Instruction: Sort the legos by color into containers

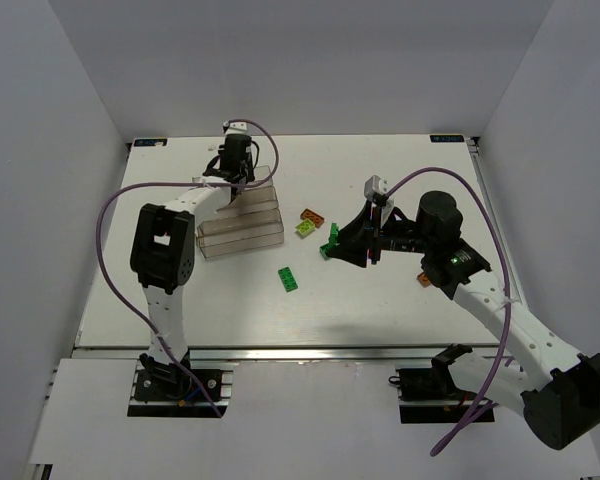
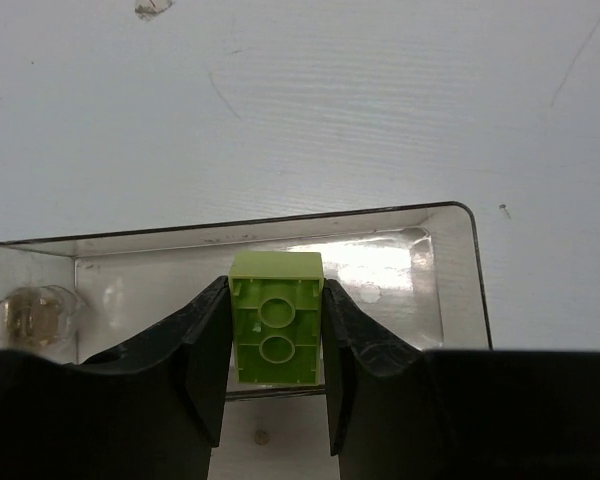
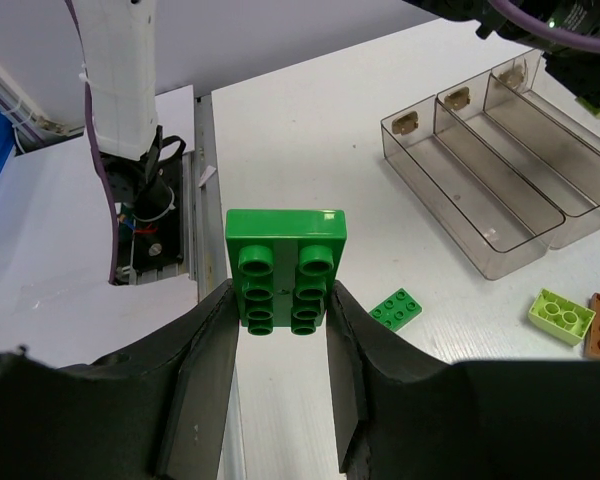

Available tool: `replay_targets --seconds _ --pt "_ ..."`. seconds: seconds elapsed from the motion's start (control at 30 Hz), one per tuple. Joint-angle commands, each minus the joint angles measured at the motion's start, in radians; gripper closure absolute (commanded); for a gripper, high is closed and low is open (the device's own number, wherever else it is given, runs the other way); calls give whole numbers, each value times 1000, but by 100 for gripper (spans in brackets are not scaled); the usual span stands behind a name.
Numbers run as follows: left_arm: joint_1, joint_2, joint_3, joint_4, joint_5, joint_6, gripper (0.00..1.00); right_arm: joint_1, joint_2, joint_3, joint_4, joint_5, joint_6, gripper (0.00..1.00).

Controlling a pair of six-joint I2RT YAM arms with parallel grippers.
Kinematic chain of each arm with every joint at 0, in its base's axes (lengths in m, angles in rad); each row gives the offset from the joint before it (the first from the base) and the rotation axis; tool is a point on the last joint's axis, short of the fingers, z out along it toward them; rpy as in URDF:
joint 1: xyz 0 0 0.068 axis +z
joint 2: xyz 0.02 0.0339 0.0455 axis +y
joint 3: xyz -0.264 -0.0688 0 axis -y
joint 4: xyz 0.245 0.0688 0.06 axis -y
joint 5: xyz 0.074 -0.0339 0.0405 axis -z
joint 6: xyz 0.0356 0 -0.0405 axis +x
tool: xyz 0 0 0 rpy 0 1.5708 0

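Note:
The left gripper eases down a little next and releases the lime brick into the far clear bin, which lies below it with the bin's bottom bare.
My left gripper (image 2: 276, 345) is shut on a lime brick (image 2: 276, 318), underside towards the camera, held over the far clear bin (image 2: 450, 250) of the containers (image 1: 242, 222). In the top view it hangs at the cluster's back edge (image 1: 236, 165). My right gripper (image 3: 280, 330) is shut on a dark green brick (image 3: 285, 268), studs showing, held above the table mid-right (image 1: 329, 247). A flat dark green brick (image 1: 289, 278) lies on the table in front of the bins; it also shows in the right wrist view (image 3: 399, 308). An orange brick (image 1: 313, 215) and a lime brick (image 1: 306, 229) lie side by side.
Another orange brick (image 1: 423, 280) peeks out beside the right arm. The stepped bins (image 3: 500, 160) show with nothing in them in the right wrist view. Grey walls close in the table on three sides. The table's near edge with the left arm's base (image 3: 145, 215) lies behind the held green brick.

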Motion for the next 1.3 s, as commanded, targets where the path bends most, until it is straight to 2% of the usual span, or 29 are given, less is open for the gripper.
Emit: replay_targets --seconds 0.0,0.1,0.2,0.23,0.3,0.43,0.5,0.77,0.9,1.1,1.2,1.27 --pt "9 7 24 -17 -9 1 94 5 -25 12 26 3 -13 100" --pt "12 12 17 -15 -7 -2 92 5 -25 11 27 3 -15 100" --pt "17 12 17 -20 -4 -6 75 5 -20 12 27 3 -17 100" --pt "18 12 15 -20 -1 -8 62 5 -19 11 27 3 -17 100" --pt "20 12 18 -26 2 -11 51 5 -16 12 24 3 -20 100" --pt "23 4 27 -38 19 -17 45 5 -6 14 20 -2 -21 100" --pt "23 -3 27 -46 27 -26 38 5 -6 15 17 -2 -21 100" --pt "24 -92 3 -51 82 -57 35 5 -2 22 0 -2 -35 100" --pt "26 -228 -61 -38 158 -97 33 5 24 44 -43 21 -90 100" --pt "50 -497 -327 64 292 -184 19 11 127 112 -155 78 -210 100" --pt "56 -646 -430 74 336 -193 17 45 213 181 -219 165 -305 100" --pt "58 -762 -514 92 339 -201 6 63 265 244 -240 219 -358 100"
